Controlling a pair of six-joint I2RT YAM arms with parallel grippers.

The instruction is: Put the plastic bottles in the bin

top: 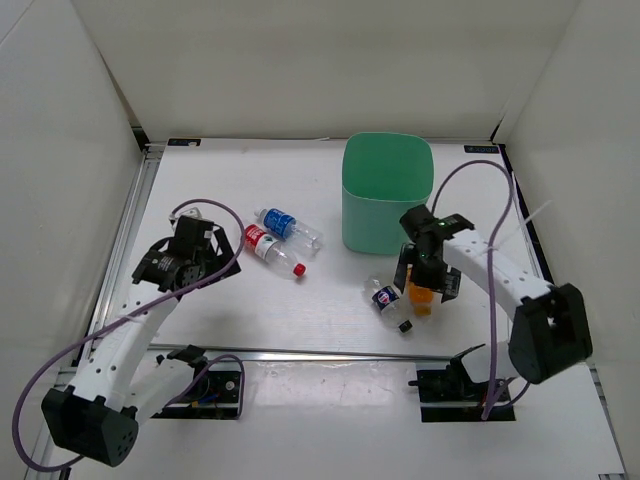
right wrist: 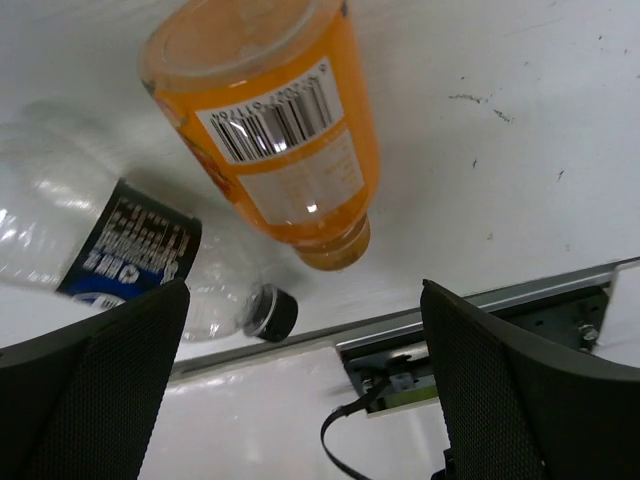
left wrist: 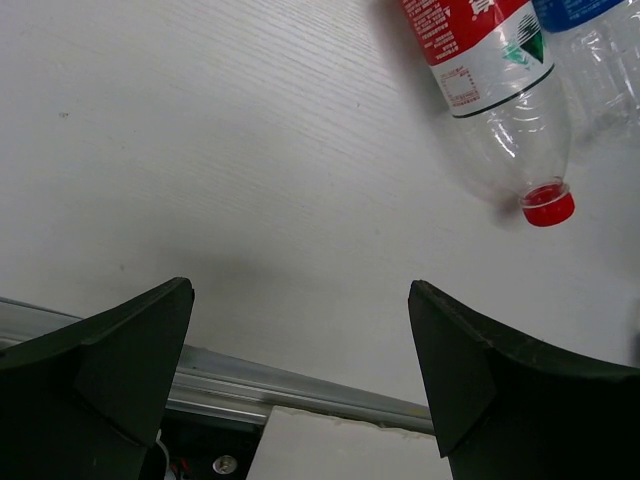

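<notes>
The dark-label bottle lies close. My right gripper will next go down around the short orange bottle's body (top: 421,296) (right wrist: 280,140) below it, with one finger slipping in between.
The mint-green bin (top: 388,205) stands at the back right. The red-label, red-cap bottle (top: 270,250) and the blue-label bottle (top: 288,224) lie side by side mid-table. They also show at the top right of the left wrist view, the red one (left wrist: 490,90) and the blue one (left wrist: 590,40). My left gripper (top: 180,265) is open and empty (left wrist: 300,330), to their left. The short orange bottle (top: 423,297) and the dark-label, black-cap bottle (top: 390,303) lie close together in front of the bin. My right gripper (top: 428,280) hovers open (right wrist: 305,320) over the orange bottle (right wrist: 275,130), with the dark-label bottle (right wrist: 120,250) beside it.
A metal rail (top: 300,353) runs along the table's near edge, with the arm bases and cables in front of it. White walls enclose the table on three sides. A cable (right wrist: 350,440) hangs by the right base.
</notes>
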